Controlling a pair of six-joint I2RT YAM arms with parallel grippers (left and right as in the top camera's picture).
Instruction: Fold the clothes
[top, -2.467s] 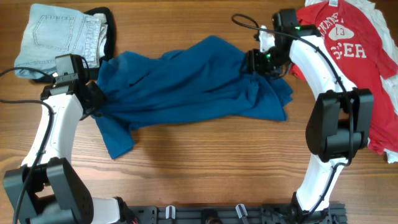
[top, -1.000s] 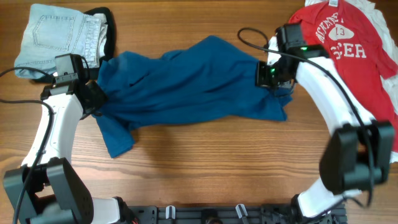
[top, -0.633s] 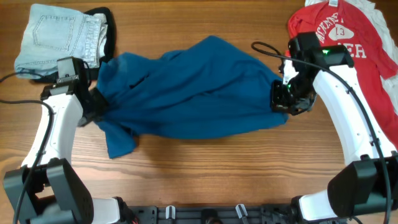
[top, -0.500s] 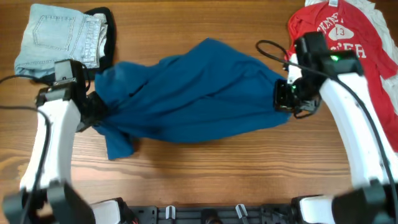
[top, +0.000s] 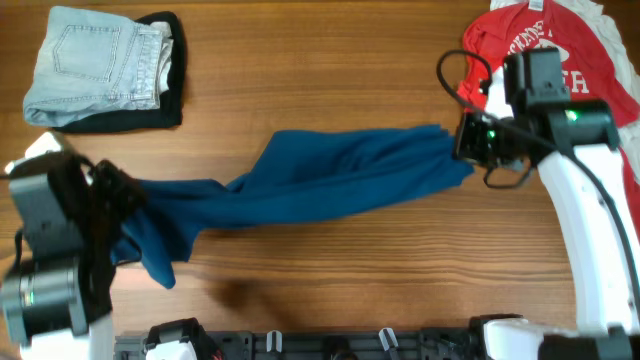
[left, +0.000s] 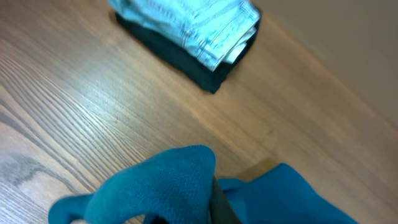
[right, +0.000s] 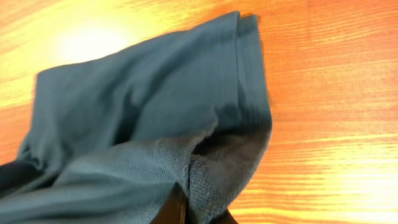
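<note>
The shirt's hem in my right gripper goes outward and down to the shirt's far corner (top: 432, 131) (right: 240, 25) next for release, since it hangs short of that corner.
The dark blue shirt (top: 320, 180) hangs stretched in a long twisted band between both grippers, above the middle of the table. My left gripper (top: 122, 198) is shut on its left end, where a flap droops toward the front. In the left wrist view the blue fabric (left: 158, 190) bulges over the shut gripper (left: 208, 211). My right gripper (top: 466, 143) is shut on the right end. The right wrist view shows a hemmed edge of the shirt (right: 146, 106) pinched in the gripper (right: 186, 210). The red T-shirt (top: 570, 70) with "13" lies flat at the back right.
Folded pale jeans (top: 95, 58) rest on a folded black garment (top: 168, 105) at the back left, also seen as jeans (left: 193, 22) on black cloth (left: 186, 62) from the left wrist. The left arm (top: 50, 260) stands high near the front left edge.
Both arms have risen and pulled toward the front, lifting the blue shirt off the table and away from the jeans stack. The shirt has drawn out into a narrow band.
</note>
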